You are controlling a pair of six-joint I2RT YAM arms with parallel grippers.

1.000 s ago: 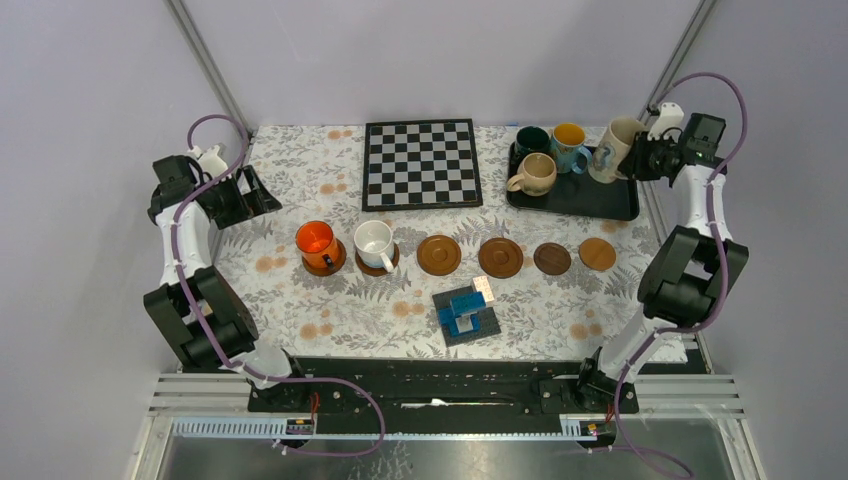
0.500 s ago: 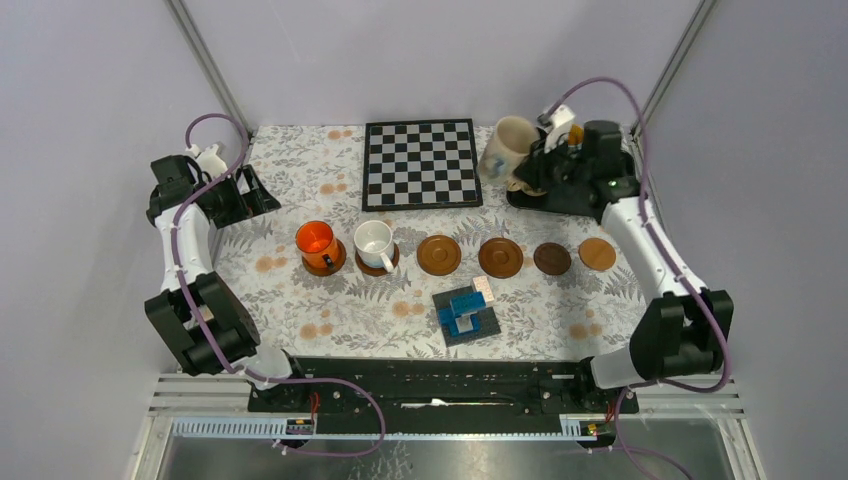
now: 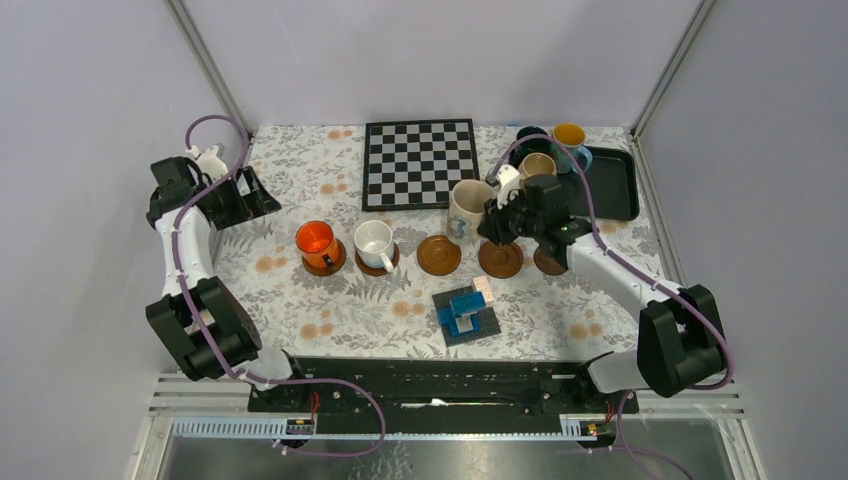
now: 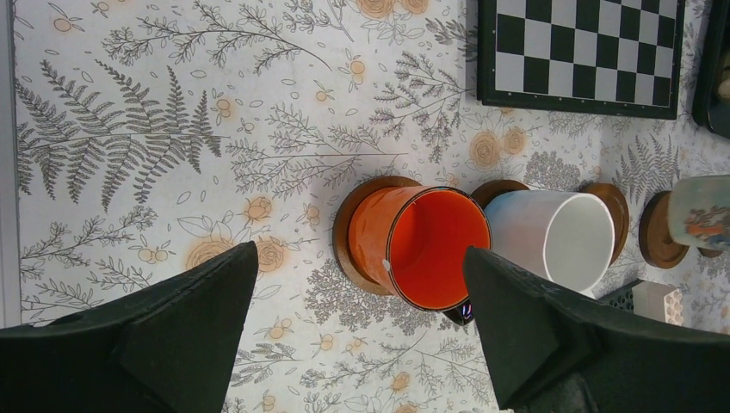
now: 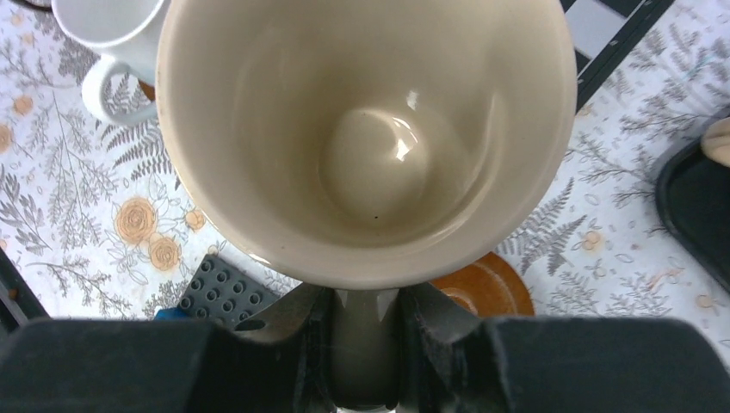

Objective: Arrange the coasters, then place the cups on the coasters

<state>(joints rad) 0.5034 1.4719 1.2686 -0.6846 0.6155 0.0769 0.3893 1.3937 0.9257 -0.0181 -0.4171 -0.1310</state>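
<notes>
My right gripper is above and off from the bare coaster beside the white cup, so next it needs to lower back and to the left in the top view and release there.
My right gripper (image 3: 493, 216) is shut on the handle of the patterned cream cup (image 3: 467, 207), holding it upright just above and behind a bare coaster (image 3: 438, 256). The right wrist view looks straight into this cup (image 5: 366, 138), with the jaws (image 5: 366, 348) clamped on its handle. An orange cup (image 3: 317, 242) and a white cup (image 3: 374, 242) each stand on a coaster. Another bare coaster (image 3: 500, 259) lies to the right, and a darker one (image 3: 546, 263) is partly hidden by my arm. My left gripper (image 3: 246, 195) hangs open at the back left, above the orange cup (image 4: 430, 245).
A black tray (image 3: 615, 185) at the back right holds a dark green cup (image 3: 530, 140), a beige cup (image 3: 538, 165) and a blue cup (image 3: 570, 136). A checkerboard (image 3: 421, 163) lies at the back centre. A toy-brick pile (image 3: 466, 312) sits near the front.
My right arm has carried the patterned cream cup from above the tray, left and forward, to the coaster row. The left arm has not moved.
</notes>
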